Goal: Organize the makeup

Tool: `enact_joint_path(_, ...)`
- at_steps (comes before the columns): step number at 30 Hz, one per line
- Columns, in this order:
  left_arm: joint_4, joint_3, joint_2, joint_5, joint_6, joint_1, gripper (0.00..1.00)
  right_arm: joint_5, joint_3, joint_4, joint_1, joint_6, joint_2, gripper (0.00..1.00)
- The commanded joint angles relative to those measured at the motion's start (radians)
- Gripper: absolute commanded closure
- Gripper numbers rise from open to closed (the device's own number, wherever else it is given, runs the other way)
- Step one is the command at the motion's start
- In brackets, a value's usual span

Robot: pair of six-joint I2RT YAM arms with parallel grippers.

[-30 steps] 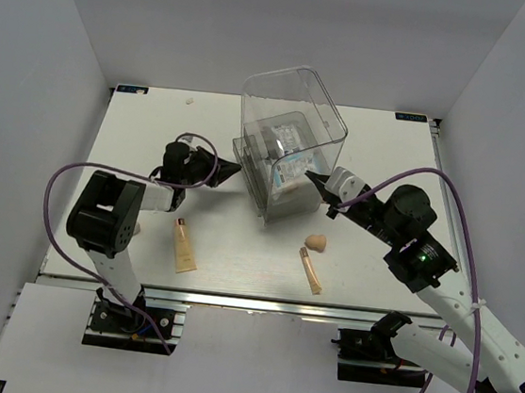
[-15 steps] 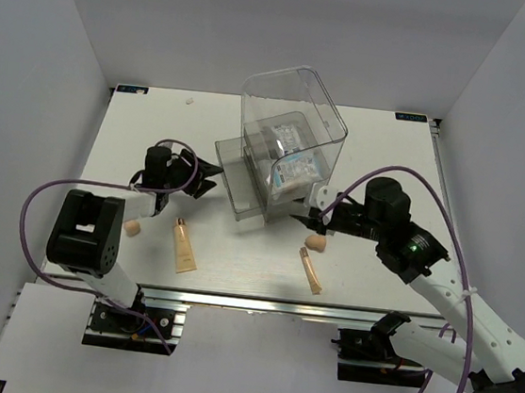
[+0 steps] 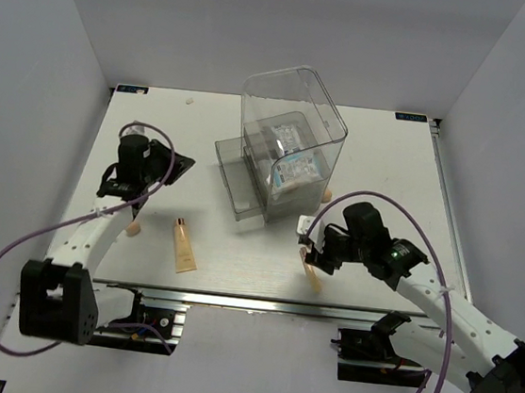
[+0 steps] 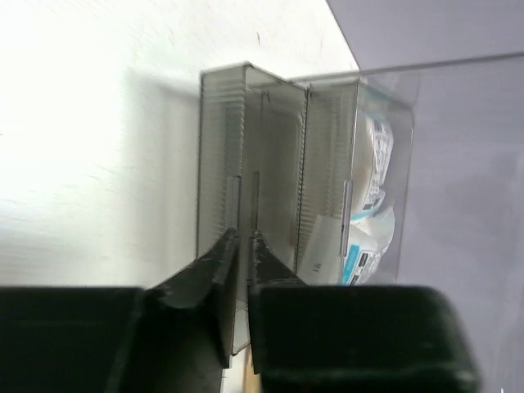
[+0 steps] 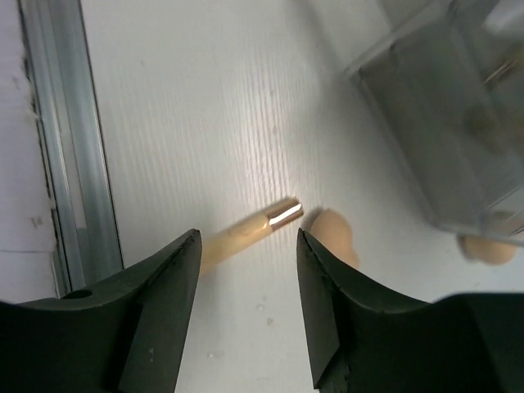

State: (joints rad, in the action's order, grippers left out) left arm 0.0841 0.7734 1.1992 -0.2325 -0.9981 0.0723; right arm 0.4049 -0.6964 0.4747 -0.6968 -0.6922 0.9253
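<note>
My right gripper should move outward past the tube's gold cap and go down around the peach sponge point(image 5: 334, 237), because the sponge is below its fingers and farther outward.
The makeup lies spread over the white table. My right gripper point(image 3: 311, 250) point(image 5: 248, 233) hangs open over a slim beige tube point(image 5: 237, 235) point(image 3: 314, 275), one finger on each side, not touching it. A peach sponge point(image 5: 334, 237) lies just beyond its gold cap. My left gripper point(image 3: 181, 165) point(image 4: 243, 237) points at the box from the left, jaws nearly together with nothing between them. A second tube point(image 3: 184, 245) and another sponge point(image 3: 132, 229) lie at the front left. White-and-blue packets point(image 3: 294, 167) point(image 4: 368, 205) sit inside the clear box point(image 3: 294, 129).
The box's grey drawer point(image 3: 238, 182) point(image 4: 246, 164) stands pulled out toward the front left. A third sponge point(image 3: 327, 194) point(image 5: 489, 248) rests against the box's right side. The table's metal front rail point(image 5: 57, 147) runs close behind my right gripper.
The drawer slid out from the box. My left gripper backed away to the left, opening then closing. My right gripper left the box, came down over the front tube and opened.
</note>
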Motion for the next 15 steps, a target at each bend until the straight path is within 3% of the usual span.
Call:
enact_joint_path(1, 0.160, 0.001, -0.095, 0.067, 0.075, -0.045, 0.77, -0.092, 0.055, -0.033, 0.034, -0.010, 0.026, 0.44)
enact_joint_path(2, 0.178, 0.000, -0.108, 0.067, 0.087, -0.060, 0.57, -0.094, 0.064, -0.039, 0.051, -0.024, 0.036, 0.44)
enact_joint_path(5, 0.296, 0.021, -0.125, 0.090, 0.156, -0.068, 0.32, -0.093, 0.074, -0.065, 0.115, -0.039, 0.098, 0.44)
enact_joint_path(9, 0.439, 0.056, -0.127, 0.137, 0.243, -0.069, 0.29, -0.120, 0.072, -0.146, 0.151, -0.082, 0.208, 0.44)
enact_joint_path(15, 0.506, 0.090, -0.151, 0.199, 0.292, -0.069, 0.28, -0.106, 0.032, -0.240, 0.155, -0.145, 0.390, 0.44)
